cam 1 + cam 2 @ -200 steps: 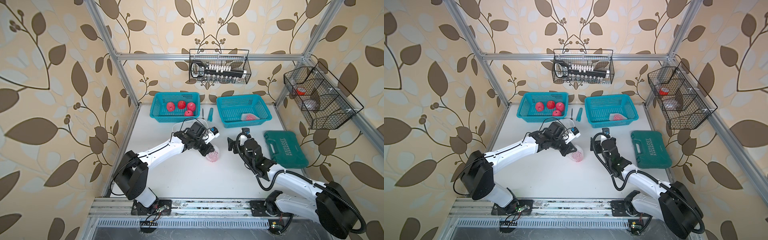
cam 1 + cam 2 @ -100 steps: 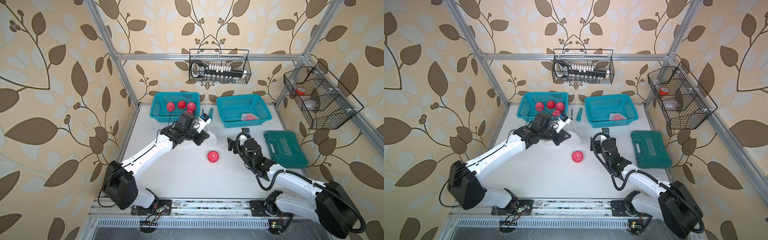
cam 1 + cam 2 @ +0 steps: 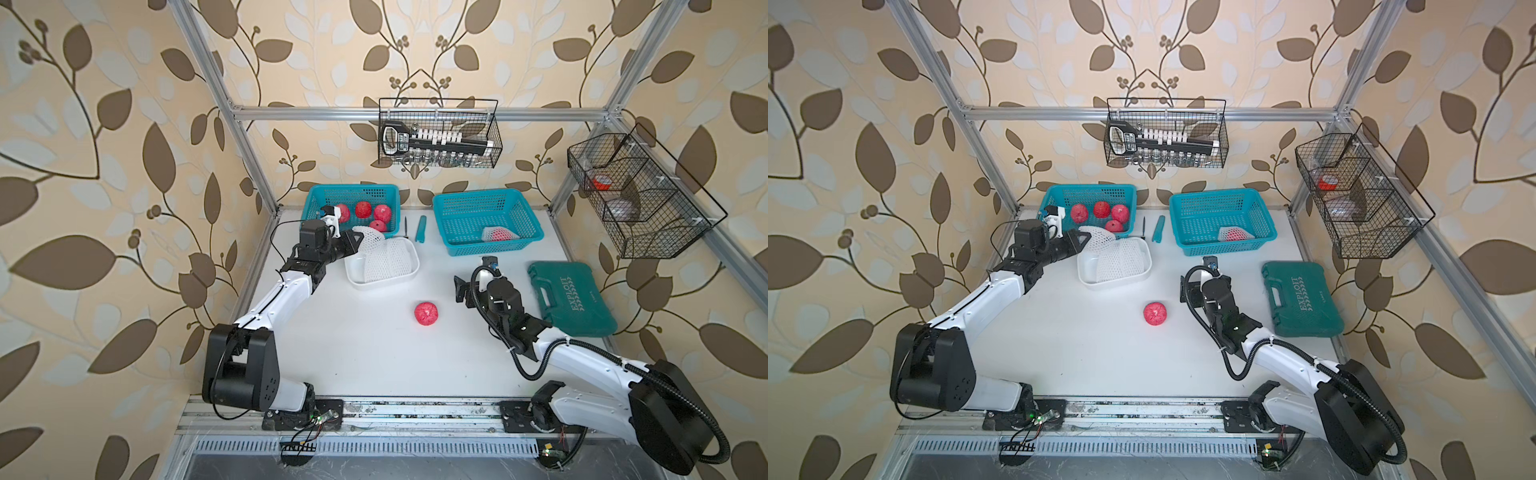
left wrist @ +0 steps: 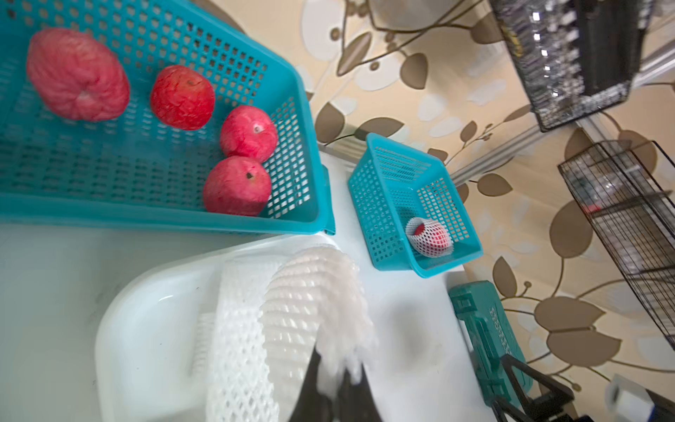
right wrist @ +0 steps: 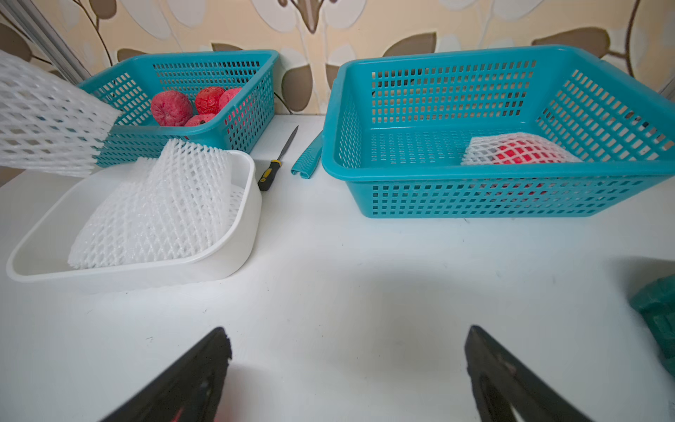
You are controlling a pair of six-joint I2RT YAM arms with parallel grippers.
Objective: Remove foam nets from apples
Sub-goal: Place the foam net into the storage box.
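Note:
My left gripper holds the edge of a foam net and will go down and move in over the foam nets in the white tub [image 4: 240, 327] to let go of it, because other nets are already there.
My left gripper [image 3: 358, 240] is shut on a white foam net [image 3: 372, 236], which it holds above the white tub [image 3: 374, 284]; its jaws pinch the net's [image 4: 317, 292] edge in the left wrist view. More foam nets [image 3: 388, 261] lie in the tub. A bare red apple [image 3: 426, 313] sits alone mid-table. Several bare apples [image 3: 363, 210] lie in the left teal basket [image 3: 316, 199]. One apple still in its net [image 3: 498, 234] lies in the right teal basket [image 3: 444, 208]. My right gripper [image 3: 465, 291] is open and empty, right of the lone apple, fingers [image 5: 204, 365] wide apart.
A small screwdriver [image 3: 406, 227] and a teal strip [image 3: 421, 228] lie between the two baskets. A green tool case [image 3: 571, 303] lies right of my right arm. Wire baskets hang on the back wall [image 3: 438, 133] and right wall [image 3: 640, 199].
The left gripper pulled the net off the apple at mid-table and carried it back-left to above the tub. The apple stays bare on the table. The right arm has not moved.

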